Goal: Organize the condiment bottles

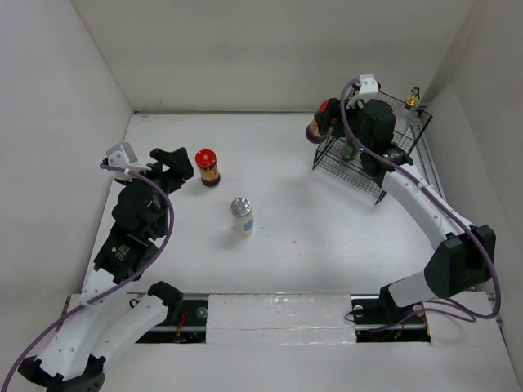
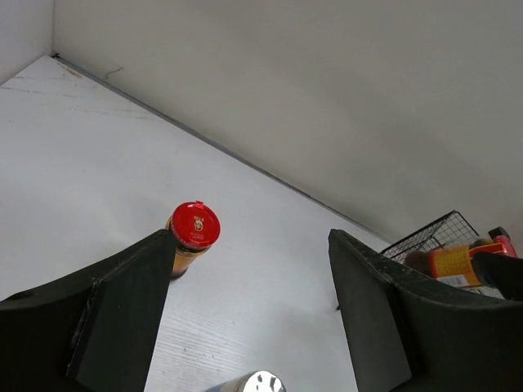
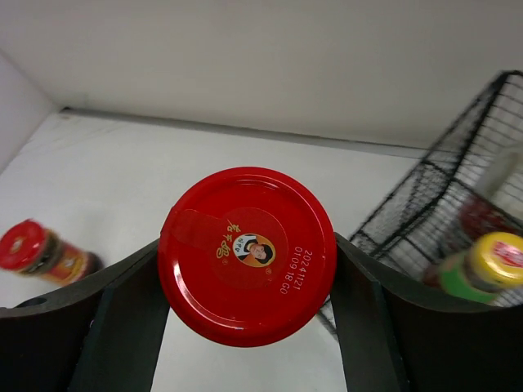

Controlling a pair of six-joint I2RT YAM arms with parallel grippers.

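The jar in my right gripper needs to go down to the gripper's right in the wrist view, onto the free bottom of the basket below, beside the yellow-capped bottle. Then I should let it go.
My right gripper (image 1: 325, 122) is shut on a red-lidded dark jar (image 3: 247, 253) and holds it in the air at the left edge of the black wire basket (image 1: 410, 131). A yellow-capped bottle (image 3: 497, 261) stands inside the basket, and a gold-capped glass bottle (image 1: 413, 98) stands at its far corner. A second red-lidded jar (image 1: 207, 167) stands on the table just right of my left gripper (image 1: 170, 163), which is open and empty. It also shows in the left wrist view (image 2: 194, 229). A silver-lidded white shaker (image 1: 242, 216) stands mid-table.
White walls close the table at the back and both sides. The wire basket's mesh side faces left in the right wrist view (image 3: 425, 204).
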